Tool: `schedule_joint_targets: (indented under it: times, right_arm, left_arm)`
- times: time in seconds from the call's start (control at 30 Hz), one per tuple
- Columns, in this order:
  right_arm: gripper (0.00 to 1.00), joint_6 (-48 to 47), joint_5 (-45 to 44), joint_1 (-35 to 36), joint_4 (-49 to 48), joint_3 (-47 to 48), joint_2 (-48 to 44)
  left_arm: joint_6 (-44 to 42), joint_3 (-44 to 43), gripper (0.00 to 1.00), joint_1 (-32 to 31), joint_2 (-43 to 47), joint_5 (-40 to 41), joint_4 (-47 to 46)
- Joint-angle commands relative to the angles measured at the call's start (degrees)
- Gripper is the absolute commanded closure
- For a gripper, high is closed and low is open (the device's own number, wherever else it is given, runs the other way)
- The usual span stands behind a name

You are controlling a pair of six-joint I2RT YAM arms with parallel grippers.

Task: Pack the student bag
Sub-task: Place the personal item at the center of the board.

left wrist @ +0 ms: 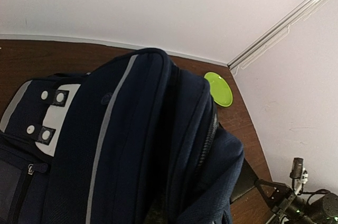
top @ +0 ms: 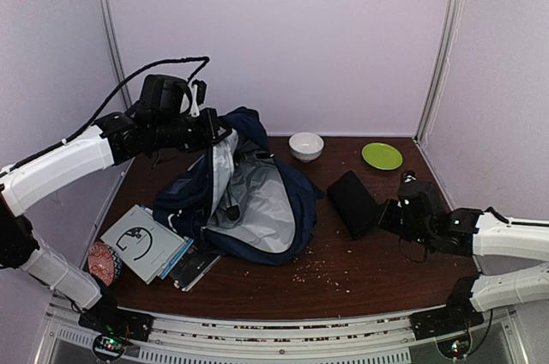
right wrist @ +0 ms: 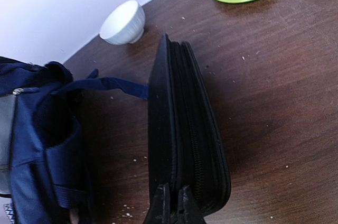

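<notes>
The left gripper will next carry the fabric to the right in the top view, toward the white bowl, and let go of it at the bag's far end (top: 249,126).
The student bag (top: 244,197), navy with a grey lining, lies open in the middle of the table. Its top edge is lifted to my left gripper (top: 216,132), which is shut on the fabric. In the left wrist view the student bag (left wrist: 132,145) fills the lower left of the frame and hides my fingers. My right gripper (right wrist: 171,196) is shut on the near end of a black zip case (right wrist: 182,129), which stands on its edge. In the top view the black zip case (top: 353,201) sits just right of the bag, with the right gripper (top: 388,214) at its right end.
A white bowl (top: 306,145) and a green plate (top: 382,155) sit at the back. A white-covered book (top: 141,242), a dark flat item (top: 196,268) and a red patterned thing (top: 103,263) lie front left. Crumbs are scattered over the front of the table (top: 343,274).
</notes>
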State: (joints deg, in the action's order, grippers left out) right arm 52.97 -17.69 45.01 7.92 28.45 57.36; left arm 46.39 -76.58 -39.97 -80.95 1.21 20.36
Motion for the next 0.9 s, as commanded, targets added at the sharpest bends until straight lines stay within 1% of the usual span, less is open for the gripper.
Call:
schedule_joint_targets:
  times: [0.0,0.1,0.13,0.23,0.3,0.4,0.5,0.53,0.6,0.67,0.7,0.77,0.8,0.83,0.87]
  right_arm:
    - [1.0,-2.0,0.35,0.16,0.55,2.23,-8.35]
    - [1.0,-3.89,0.39,0.16,7.04,5.27,-9.11]
    - [0.95,-3.97,0.43,0.16,9.24,6.27,-8.0]
    - [0.64,-2.98,1.97,0.17,11.27,6.16,-6.45]
    - [0.49,-2.1,3.33,0.24,9.37,4.3,-7.02]
    - [0.36,-1.94,3.95,1.13,8.39,3.34,-8.13]
    - [0.31,-2.72,4.12,2.94,8.62,4.32,-8.17]
    - [0.31,-2.82,4.12,3.57,8.42,4.54,-8.13]
    - [0.3,-2.94,4.46,4.73,7.2,4.77,-7.76]
    - [0.3,-3.16,4.7,5.92,5.77,4.92,-7.3]
    - [0.3,-3.45,4.69,6.48,5.25,5.19,-6.96]
    - [0.3,-4.2,4.38,7.54,4.92,6.17,-6.26]
    - [0.29,-4.51,4.38,7.93,4.87,6.69,-5.92]
    - [0.29,-4.88,4.39,8.28,4.64,7.17,-5.6]
    - [0.29,-5.29,4.46,8.63,4.21,7.51,-5.36]
  left_arm:
    - [-2.31,0.2,1.0,0.19,0.52,2.19,-8.86]
    - [-3.8,0.87,1.0,0.24,-0.42,4.01,-8.52]
    - [-4.19,0.94,1.0,0.24,-1.01,4.41,-8.23]
    - [-4.83,1.03,1.0,0.24,-3.32,3.79,-8.08]
    - [-6.03,0.17,1.0,0.24,-5.62,1.91,-7.97]
    - [-8.99,-3.28,1.0,0.24,-9.71,-1.63,-6.14]
    - [-11.75,-6.56,1.0,-0.42,-12.79,-3.7,-4.12]
    - [-12.41,-7.17,0.98,-0.81,-13.18,-3.92,-3.9]
    - [-13.65,-7.88,0.76,-1.98,-13.19,-3.07,-3.56]
    - [-14.56,-8.44,0.5,-3.33,-12.51,-0.7,-2.23]
    - [-14.65,-8.88,0.39,-3.85,-12.14,0.91,-0.86]
    - [-14.34,-9.28,0.24,-4.71,-10.5,3.25,1.91]
    - [-13.78,-8.9,0.11,-5.07,-9.34,4.54,3.01]
    - [-12.74,-7.77,0.03,-5.45,-7.76,5.68,3.82]
    - [-11.8,-6.54,0.02,-5.84,-6.17,6.84,4.62]
